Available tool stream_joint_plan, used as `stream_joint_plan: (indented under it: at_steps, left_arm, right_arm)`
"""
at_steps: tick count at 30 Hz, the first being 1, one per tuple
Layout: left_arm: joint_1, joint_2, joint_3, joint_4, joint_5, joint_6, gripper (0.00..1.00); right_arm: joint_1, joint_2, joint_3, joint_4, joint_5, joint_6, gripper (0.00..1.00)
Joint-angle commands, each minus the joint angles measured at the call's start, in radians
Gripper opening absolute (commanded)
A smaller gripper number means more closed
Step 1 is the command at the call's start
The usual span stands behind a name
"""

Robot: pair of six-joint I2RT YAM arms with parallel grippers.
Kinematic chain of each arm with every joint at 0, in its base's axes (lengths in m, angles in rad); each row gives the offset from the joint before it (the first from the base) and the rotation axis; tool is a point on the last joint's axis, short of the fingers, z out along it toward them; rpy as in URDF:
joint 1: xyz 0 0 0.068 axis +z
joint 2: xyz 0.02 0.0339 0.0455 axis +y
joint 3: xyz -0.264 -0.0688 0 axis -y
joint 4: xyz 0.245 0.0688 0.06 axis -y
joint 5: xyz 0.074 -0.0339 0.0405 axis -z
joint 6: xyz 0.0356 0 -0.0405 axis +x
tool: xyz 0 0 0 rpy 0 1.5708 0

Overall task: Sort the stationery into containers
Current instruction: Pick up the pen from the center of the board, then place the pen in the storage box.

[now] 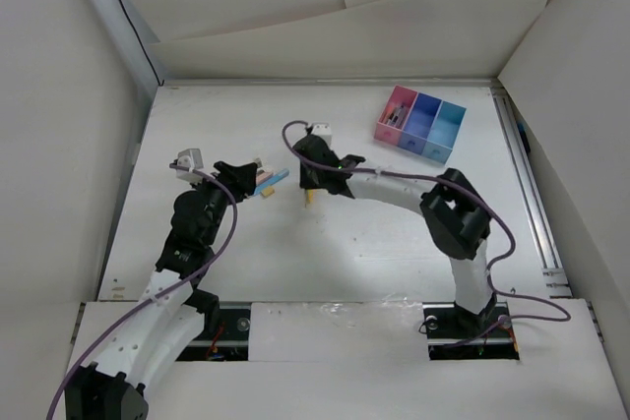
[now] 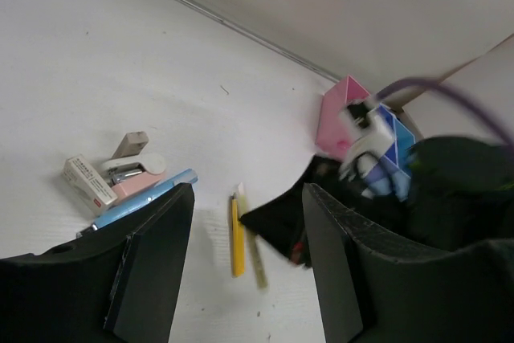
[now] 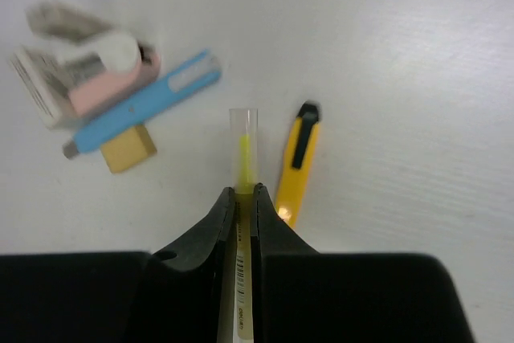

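Next I will swing my right gripper up, outward and to the right in the top view over the pink compartment (image 1: 396, 113) to release the highlighter, since pens lie there.
My right gripper (image 3: 242, 191) is shut on a thin yellow highlighter (image 3: 243, 146) with a clear cap and holds it low over the table at mid-table (image 1: 315, 172). A yellow cutter (image 3: 298, 168) lies on the table just right of it. A light blue pen (image 3: 143, 104) lies to the left. My left gripper (image 2: 247, 198) is open and empty, with the yellow cutter (image 2: 237, 238) and the blurred highlighter (image 2: 258, 261) between its fingers' lines. It is beside the stationery pile (image 1: 268, 182). The three-compartment tray (image 1: 421, 123), pink, dark blue and cyan, stands at the back right.
A pink and white stapler (image 2: 131, 173) and a small white box (image 2: 88, 181) lie by the blue pen (image 2: 144, 198). A tan eraser (image 3: 128, 150) lies near it. White walls enclose the table; a rail (image 1: 530, 194) runs along the right edge.
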Motion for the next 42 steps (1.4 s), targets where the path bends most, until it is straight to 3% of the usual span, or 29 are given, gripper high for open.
stream_joint_plan:
  at_steps: [1,9,13,17,25,28,32,33,36,42]
  left_arm:
    - [-0.001,0.029,-0.004,0.049,0.037,-0.003,0.53]
    - [-0.001,0.118,0.015,0.078,0.103,0.006,0.53]
    - [-0.001,0.169,0.024,0.089,0.112,0.016,0.53]
    - [-0.001,0.224,0.033,0.11,0.131,0.016,0.53]
    - [-0.001,0.275,0.033,0.121,0.131,0.016,0.53]
    - [-0.001,0.298,0.042,0.11,0.095,0.026,0.53]
    - [-0.001,0.351,0.071,0.084,0.059,0.037,0.53]
    - [-0.001,0.376,0.08,0.084,0.049,0.037,0.53]
    - [-0.001,0.413,0.09,0.073,0.025,0.037,0.53]
    - [-0.001,0.466,0.14,0.027,0.005,0.068,0.53]
  right_arm:
    - [-0.116,-0.167,0.009,0.079,-0.001,-0.028,0.02]
    - [-0.549,-0.138,0.146,0.059,-0.154,-0.039,0.01]
    - [-0.648,-0.031,0.302,-0.007,-0.174,-0.039,0.01]
    - [-0.7,0.054,0.428,-0.053,-0.174,-0.039,0.01]
    - [-0.723,0.12,0.448,-0.053,-0.196,-0.039,0.04]
    - [-0.723,0.12,0.424,-0.041,-0.186,-0.03,0.09]
    - [-0.732,0.108,0.399,-0.019,-0.186,-0.021,0.3]
    - [-0.733,0.108,0.388,-0.019,-0.195,-0.021,0.4]
    - [-0.733,0.065,0.364,-0.007,-0.196,-0.021,0.48]
    - [-0.733,-0.074,0.211,0.051,-0.239,-0.021,0.47]
